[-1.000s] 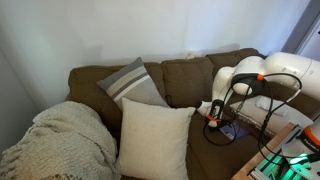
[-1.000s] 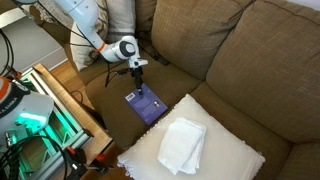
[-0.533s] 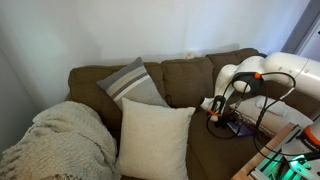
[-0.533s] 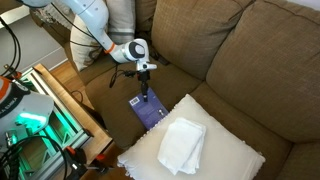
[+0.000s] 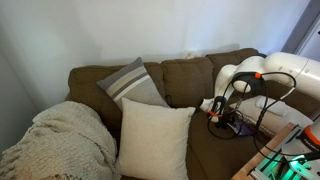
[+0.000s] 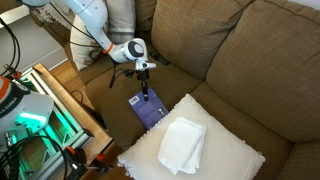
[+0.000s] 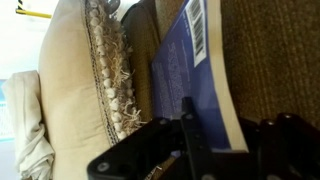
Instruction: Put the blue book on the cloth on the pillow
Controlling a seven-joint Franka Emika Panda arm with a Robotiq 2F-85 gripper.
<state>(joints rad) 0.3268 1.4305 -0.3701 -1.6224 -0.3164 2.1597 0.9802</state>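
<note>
My gripper will lift the blue book point(image 6: 151, 108) next, carry it over the folded white cloth point(image 6: 183, 145) and lower it there to release it, because the top of the cloth is bare.
The blue book point(image 6: 151, 108) lies flat on the brown sofa seat, beside the cream pillow point(image 6: 235, 160). A folded white cloth point(image 6: 183, 145) rests on top of that pillow. My gripper point(image 6: 145, 90) points down at the book's far end and is shut on its edge. In the wrist view one black finger point(image 7: 188, 112) lies across the blue point(image 7: 185, 55) book's cover at the near end, away from the barcode. In the wrist view, the fringed pillow point(image 7: 75, 80) and the cloth point(image 7: 22, 120) are to its left. In an exterior view the gripper point(image 5: 215, 118) hangs low over the right seat, and the book is hard to make out.
A grey striped cushion point(image 5: 133, 82) leans on the sofa back, and a knitted cream blanket point(image 5: 60, 140) covers the left arm. A rack with green lights point(image 6: 40, 115) and cables stands just off the sofa's front edge. The sofa back cushions point(image 6: 260, 60) rise behind the pillow.
The gripper moved over to the book's end, rose a little, and its jaws went from wide open to shut on the book's edge. The book shifted slightly toward the pillow; pillow and cloth stayed put.
</note>
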